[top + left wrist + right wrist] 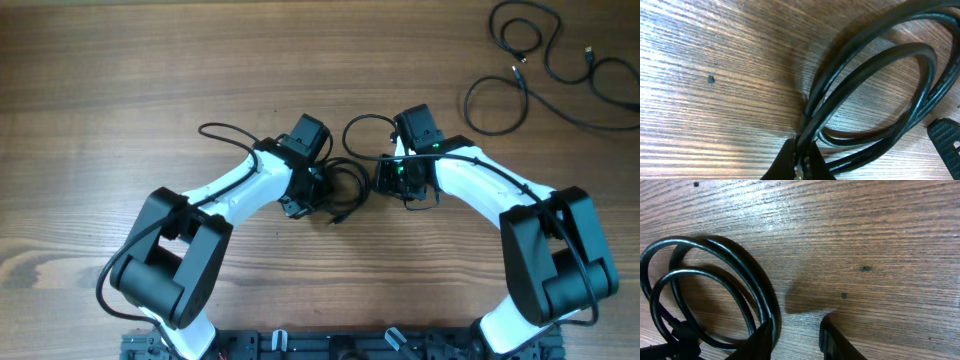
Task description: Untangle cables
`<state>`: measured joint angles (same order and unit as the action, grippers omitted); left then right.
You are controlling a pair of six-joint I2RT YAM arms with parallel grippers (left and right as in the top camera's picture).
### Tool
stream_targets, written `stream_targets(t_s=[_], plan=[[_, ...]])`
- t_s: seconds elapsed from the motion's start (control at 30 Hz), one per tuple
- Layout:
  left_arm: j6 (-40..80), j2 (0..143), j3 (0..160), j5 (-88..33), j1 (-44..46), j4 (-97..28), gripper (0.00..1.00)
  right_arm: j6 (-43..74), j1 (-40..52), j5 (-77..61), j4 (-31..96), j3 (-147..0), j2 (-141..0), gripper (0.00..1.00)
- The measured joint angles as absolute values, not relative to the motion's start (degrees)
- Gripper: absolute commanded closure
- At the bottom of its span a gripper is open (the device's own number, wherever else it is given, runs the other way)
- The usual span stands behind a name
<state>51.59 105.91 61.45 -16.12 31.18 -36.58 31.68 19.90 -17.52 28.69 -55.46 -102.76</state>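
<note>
My left gripper will next lift the coil's pinched pieces of cable up off the table and tilt toward level. It will let go of them in the air, because their loops lie crossed.
A coiled black cable (pixel 345 185) lies on the wooden table between my two grippers. My left gripper (pixel 318 190) is shut on its strands; in the left wrist view the fingers (pixel 802 162) pinch the looped cable (pixel 875 85) at the bottom. My right gripper (pixel 392 178) is open at the right edge of the coil; in the right wrist view its fingers (pixel 797 337) stand apart, the right one over bare wood, the left finger over the coil. The coil's outer strand lies between them.
Other thin black cables (pixel 545 70) lie in loose curves at the far right corner of the table. A thicker black arm wire (pixel 225 133) loops behind the left arm.
</note>
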Motion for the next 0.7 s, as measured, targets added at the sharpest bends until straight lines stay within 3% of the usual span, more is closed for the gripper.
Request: stream_targets(t_s=[0.3,0.53,0.7], plan=[[50.4,92.6,61.3,-14.8,31.2,-42.8,0.96,28.0,19.9,-21.2,28.1,-54.9,-102.8,0.75],[50.3,86.3,61.3,-13.6,31.1,-43.3,0.96,22.9,19.9,-47.6,20.3,-54.6,-102.8,0.74],[50.3,86.2,61.3,-13.9,31.1,-43.3,0.96,24.0,19.9,-55.1,17.1,-54.5,-101.7,0.73]])
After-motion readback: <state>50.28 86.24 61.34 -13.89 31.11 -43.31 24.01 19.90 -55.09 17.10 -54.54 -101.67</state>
